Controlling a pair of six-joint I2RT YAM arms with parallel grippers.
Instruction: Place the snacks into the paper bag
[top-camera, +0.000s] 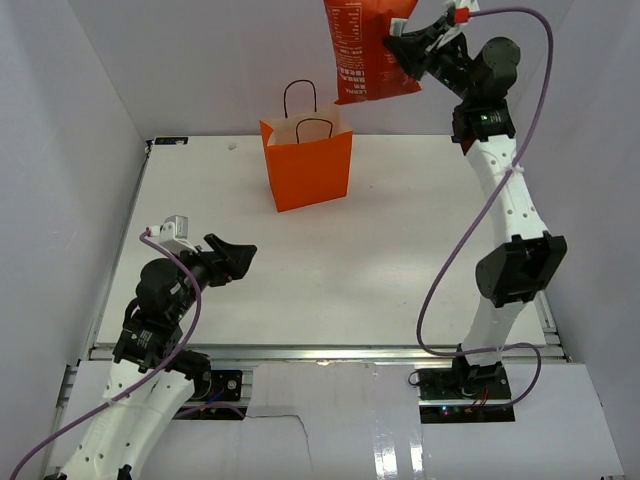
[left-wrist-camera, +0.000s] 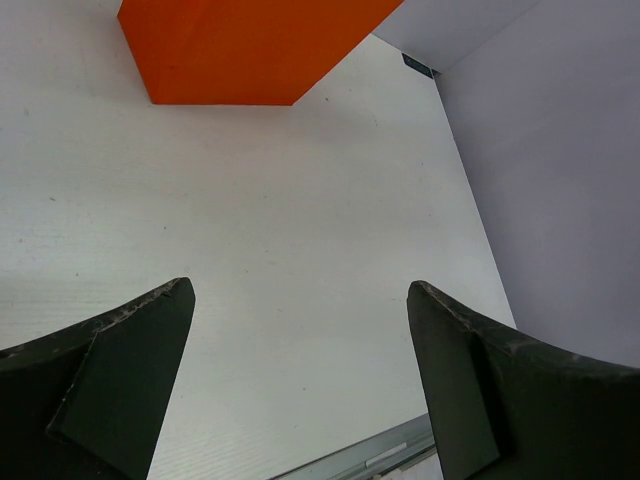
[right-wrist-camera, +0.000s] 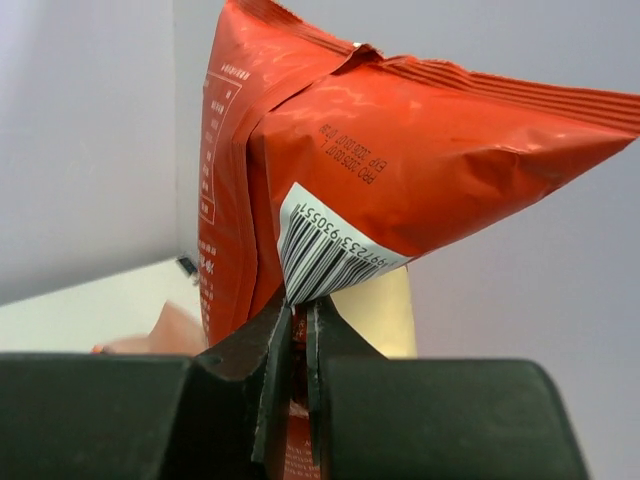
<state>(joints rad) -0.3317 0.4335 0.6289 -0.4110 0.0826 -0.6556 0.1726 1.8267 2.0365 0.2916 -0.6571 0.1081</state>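
Observation:
My right gripper should go across and down next and let go of the chip bag, because the paper bag's opening (top-camera: 304, 130) is below, to its left in the top view.
The orange paper bag (top-camera: 307, 160) stands upright at the back middle of the table, mouth open, black loop handles up. My right gripper (top-camera: 402, 47) is shut on the red chip bag (top-camera: 366, 48) and holds it high in the air, above and to the right of the paper bag. In the right wrist view the chip bag (right-wrist-camera: 380, 190) fills the frame, pinched between my fingers (right-wrist-camera: 297, 330), with the paper bag's inside showing behind. My left gripper (top-camera: 238, 258) is open and empty low over the table's left front; its view shows the paper bag's base (left-wrist-camera: 250, 45). The small candy packets are out of view.
White walls close the table on the left, back and right. A metal rail (top-camera: 320, 352) runs along the table's near edge. A purple cable (top-camera: 470, 230) loops beside the right arm.

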